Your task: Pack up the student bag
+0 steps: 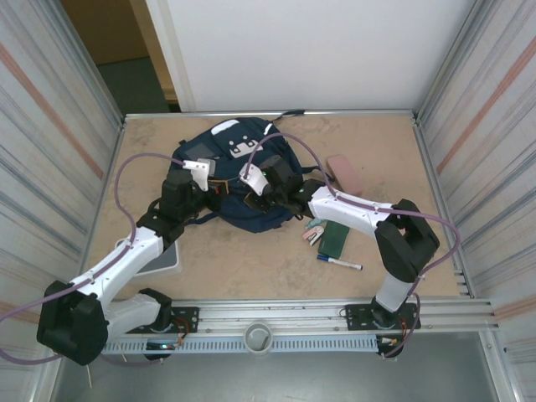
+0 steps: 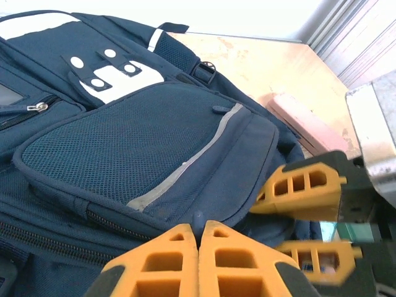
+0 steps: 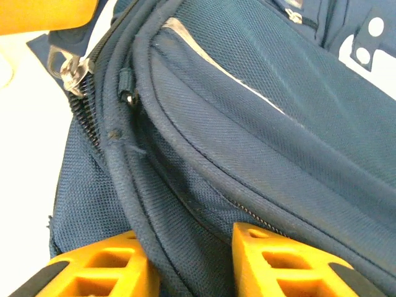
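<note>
The small navy tab (image 2: 198, 220) is directly between the fingers of my left gripper, so I need to open them next at the bag's edge to let go of the tab.
The student bag (image 1: 237, 159), a large navy backpack with white patches, lies flat at the back middle of the table. My left gripper (image 1: 201, 172) is at its left side. In the left wrist view the left gripper (image 2: 199, 224) is shut on a small navy tab at the edge of the bag (image 2: 154, 142), below the front mesh pocket. My right gripper (image 1: 255, 181) is at the bag's near right edge. In the right wrist view the right gripper (image 3: 189, 238) has a fold of the bag (image 3: 260, 124) with its piped seam between its fingers. A metal zipper slider (image 3: 71, 71) sits up the seam.
A pink case (image 1: 343, 172) lies right of the bag. A green book (image 1: 335, 239), a small pink and white item (image 1: 312, 234) and a marker pen (image 1: 339, 264) lie in front of the right arm. A white box (image 1: 163, 261) sits under the left arm. Ribbed metal walls enclose the table.
</note>
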